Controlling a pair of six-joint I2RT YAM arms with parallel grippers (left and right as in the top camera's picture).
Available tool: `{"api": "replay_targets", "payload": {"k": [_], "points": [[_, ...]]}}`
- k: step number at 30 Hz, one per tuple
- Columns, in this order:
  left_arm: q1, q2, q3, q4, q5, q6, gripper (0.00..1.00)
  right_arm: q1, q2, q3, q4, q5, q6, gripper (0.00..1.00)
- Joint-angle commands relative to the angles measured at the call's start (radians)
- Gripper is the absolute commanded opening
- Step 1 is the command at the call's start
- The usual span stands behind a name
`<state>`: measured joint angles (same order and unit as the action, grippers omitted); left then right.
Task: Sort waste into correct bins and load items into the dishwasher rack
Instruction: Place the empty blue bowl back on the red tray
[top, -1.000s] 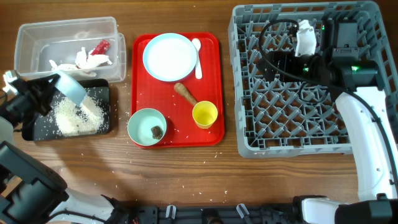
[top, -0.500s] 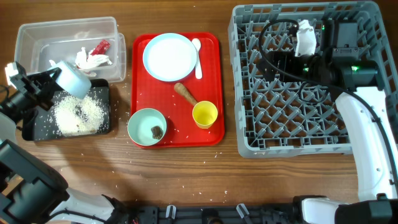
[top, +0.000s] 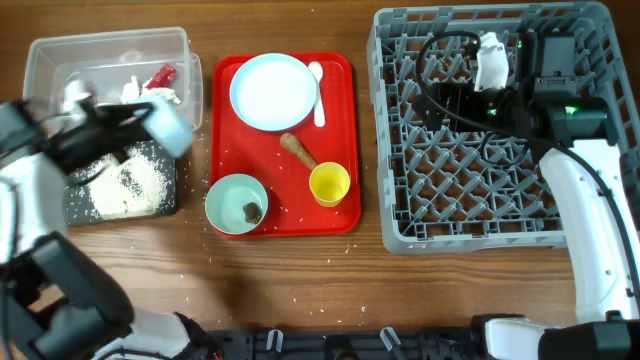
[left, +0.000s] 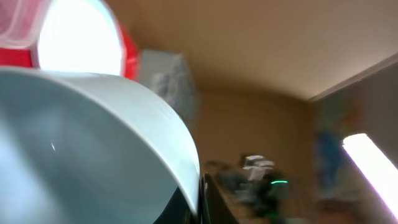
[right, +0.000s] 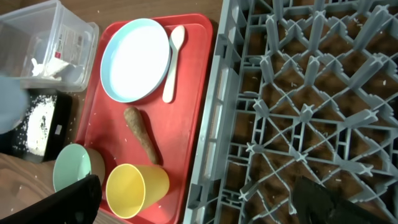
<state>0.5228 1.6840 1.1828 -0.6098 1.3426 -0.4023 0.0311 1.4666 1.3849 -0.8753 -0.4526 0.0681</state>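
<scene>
My left gripper needs to swing over the red tray, turn the bowl upright and lower it between the plate and mint bowl, where the tray is empty.
My left gripper (top: 148, 118) is shut on a pale bluish bowl (top: 170, 128), blurred with motion, held above the gap between the clear bin (top: 60, 60) and the black bin (top: 75, 205). In the left wrist view the bowl (left: 93, 143) fills the lower left of the frame beside the fingers (left: 198, 199). White rice (top: 125, 185) lies in the black bin. Paper scraps and a red-and-white wrapper (top: 162, 74) lie in the clear bin. My right gripper (right: 199, 205) is open and empty above the grey rack (top: 400, 215), near its left wall.
The red tray (top: 345, 215) holds a plate (top: 272, 90), white spoon (top: 317, 90), brown sausage piece (top: 297, 150), yellow cup (top: 329, 183) and a mint bowl (top: 232, 200) with a dark scrap (top: 251, 211). Rice grains are scattered on the table in front of the tray.
My left arm has swung the bowl up and to the right, from tilted over the black bin's rice toward the red tray. The right arm has not moved.
</scene>
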Motion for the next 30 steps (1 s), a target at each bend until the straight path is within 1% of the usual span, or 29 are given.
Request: {"api": "replay_targets", "payload": {"k": [1, 2, 4, 6, 7, 9, 10, 12, 14, 16, 17, 19, 20, 22, 24, 25, 27, 28, 29, 30], "points": [[-0.296, -0.047, 0.006, 0.059, -0.436, 0.025, 0.04, 0.004, 0.011, 0.014, 0.0, -0.016, 0.014, 1.0], [-0.4, -0.047, 0.006, 0.06, -0.632, 0.018, 0.04, 0.004, 0.011, 0.014, 0.0, -0.016, 0.013, 1.0], [-0.54, -0.045, 0.006, 0.058, -0.972, 0.013, 0.04, 0.004, 0.011, 0.014, -0.002, -0.016, 0.013, 1.0], [-0.659, -0.028, 0.006, 0.072, -1.265, 0.026, 0.04, 0.004, 0.011, 0.014, 0.0, -0.016, 0.013, 1.0], [-0.701, -0.016, 0.006, 0.08, -1.339, 0.054, 0.04, 0.004, 0.011, 0.014, 0.002, -0.016, 0.013, 1.0], [-0.772, 0.01, 0.006, 0.084, -1.412, 0.114, 0.04, 0.004, 0.011, 0.014, 0.008, -0.016, 0.013, 1.0], [-0.799, 0.024, 0.006, 0.075, -1.454, 0.115, 0.04, 0.004, 0.011, 0.014, 0.008, -0.016, 0.013, 1.0], [-0.814, 0.048, 0.006, 0.064, -1.477, 0.129, 0.04, 0.004, 0.011, 0.014, 0.006, -0.016, 0.013, 1.0], [-0.816, 0.069, 0.006, 0.052, -1.468, 0.135, 0.04, 0.004, 0.011, 0.014, 0.006, -0.013, 0.011, 1.0], [-0.816, 0.089, 0.006, 0.033, -1.429, 0.134, 0.06, 0.004, 0.011, 0.014, 0.006, -0.012, 0.011, 1.0], [-0.816, 0.093, 0.006, 0.027, -1.403, 0.134, 0.14, 0.004, 0.011, 0.014, 0.006, -0.012, 0.011, 1.0], [-0.816, 0.092, 0.006, 0.019, -1.367, 0.134, 0.34, 0.004, 0.012, 0.014, 0.006, -0.012, 0.011, 1.0], [-0.816, 0.085, 0.01, 0.016, -1.341, 0.135, 0.4, 0.004, 0.013, 0.014, 0.008, -0.012, 0.01, 1.0], [-0.816, 0.069, 0.039, -0.019, -1.285, 0.134, 0.46, 0.004, 0.016, 0.014, 0.008, -0.012, 0.01, 0.99], [-0.816, 0.043, 0.1, -0.11, -1.249, 0.133, 0.53, 0.004, 0.017, 0.014, 0.008, -0.012, 0.011, 1.0], [-0.819, 0.029, 0.113, -0.152, -1.246, 0.129, 0.53, 0.004, 0.017, 0.014, 0.007, -0.012, 0.011, 1.0], [-0.83, 0.019, 0.113, -0.248, -1.247, 0.078, 0.51, 0.004, 0.017, 0.014, 0.007, -0.012, 0.011, 1.0], [-0.837, 0.021, 0.101, -0.309, -1.255, 0.034, 0.47, 0.004, 0.017, 0.014, 0.007, -0.012, 0.011, 0.99], [-0.845, 0.021, 0.089, -0.336, -1.261, -0.012, 0.46, 0.004, 0.017, 0.014, 0.007, -0.012, 0.011, 1.0], [-0.852, 0.021, 0.076, -0.348, -1.261, -0.031, 0.46, 0.004, 0.017, 0.014, 0.007, -0.012, 0.011, 1.0]]}}
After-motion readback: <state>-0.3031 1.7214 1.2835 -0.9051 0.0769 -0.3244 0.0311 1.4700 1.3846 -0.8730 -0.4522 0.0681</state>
